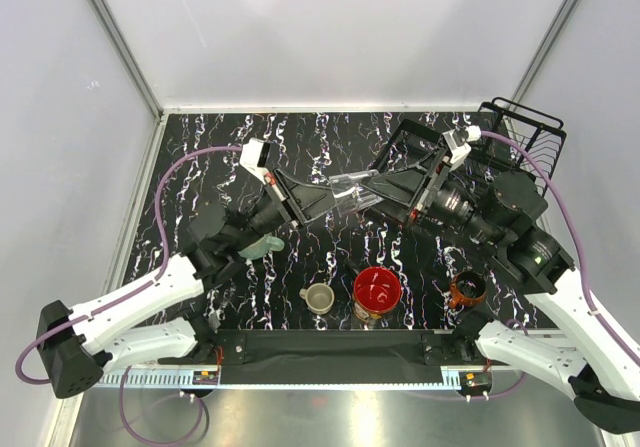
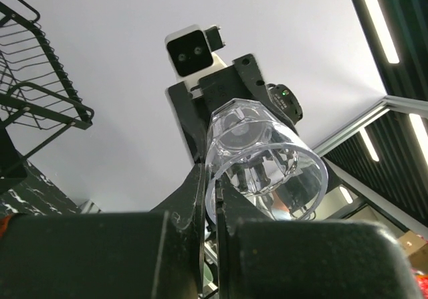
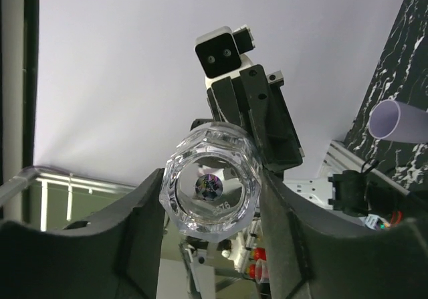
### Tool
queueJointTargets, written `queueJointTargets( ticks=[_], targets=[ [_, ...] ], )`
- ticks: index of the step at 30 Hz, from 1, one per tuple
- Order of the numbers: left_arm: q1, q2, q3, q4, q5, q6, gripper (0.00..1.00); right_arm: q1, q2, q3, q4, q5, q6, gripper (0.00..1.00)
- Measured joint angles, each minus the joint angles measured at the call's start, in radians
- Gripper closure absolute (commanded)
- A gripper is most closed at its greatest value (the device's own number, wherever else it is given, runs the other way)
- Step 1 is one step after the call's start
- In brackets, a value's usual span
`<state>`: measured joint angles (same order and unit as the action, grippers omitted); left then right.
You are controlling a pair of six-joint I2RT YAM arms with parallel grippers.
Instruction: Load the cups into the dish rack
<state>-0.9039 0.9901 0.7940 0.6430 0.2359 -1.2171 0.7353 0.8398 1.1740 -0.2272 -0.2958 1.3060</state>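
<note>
The glass goes down into the rack's wire basket (image 1: 522,141) next as my right gripper swings, tips down and releases it, since that lies below, to the gripper's right in the top view.
The clear glass (image 1: 348,192) hangs on its side in mid-air above the table's middle, between both arms. My left gripper (image 1: 325,199) is shut on its rim wall, one finger inside and one outside (image 2: 212,178). My right gripper (image 1: 372,192) comes from the opposite side, and its fingers touch both sides of the thick glass base (image 3: 210,185). On the table stand the teal-green mug (image 1: 265,247), beige mug (image 1: 318,299), red-inside dark mug (image 1: 377,289) and small orange mug (image 1: 467,289). The lavender tumbler (image 3: 398,120) stands on the table. The black dish rack (image 1: 535,127) is at the far right.
The table top is black marble-patterned (image 1: 200,157), with white walls at the left, back and right. The right arm's body (image 1: 480,217) stretches between the dish rack and the mugs near the front edge.
</note>
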Motion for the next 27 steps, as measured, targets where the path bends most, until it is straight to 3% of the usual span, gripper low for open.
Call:
queueJointTargets(
  ticks=[1, 2, 4, 8, 13, 23, 25, 27],
  targets=[
    [0.0, 0.0, 0.0, 0.001, -0.002, 0.001, 0.97, 0.0, 0.0, 0.001, -0.002, 0.002, -0.002, 0.94],
    [-0.002, 0.002, 0.0, 0.001, -0.002, 0.004, 0.74, 0.0, 0.0, 0.003, -0.007, 0.004, -0.004, 1.0],
    [-0.002, 0.004, 0.0, 0.0, -0.002, 0.013, 0.48, 0.0, 0.002, 0.012, -0.026, 0.006, -0.012, 1.0],
    [-0.008, -0.001, 0.0, -0.071, -0.013, 0.023, 0.16, 0.001, 0.027, 0.061, -0.124, 0.038, -0.057, 1.0],
    [-0.008, -0.089, -0.003, -0.288, -0.092, 0.065, 0.07, 0.004, 0.051, 0.172, -0.344, 0.175, -0.155, 1.0],
    [-0.008, -0.403, -0.002, -0.768, -0.326, 0.196, 0.06, -0.002, 0.263, 0.672, -0.888, 0.767, -0.409, 1.0],
    [-0.008, -0.431, -0.002, -0.846, -0.346, 0.212, 0.06, -0.041, 0.333, 0.782, -0.957, 0.855, -0.456, 1.0],
    [-0.008, -0.455, -0.005, -0.915, -0.352, 0.219, 0.06, -0.183, 0.414, 0.882, -0.997, 0.877, -0.518, 1.0]
  ],
)
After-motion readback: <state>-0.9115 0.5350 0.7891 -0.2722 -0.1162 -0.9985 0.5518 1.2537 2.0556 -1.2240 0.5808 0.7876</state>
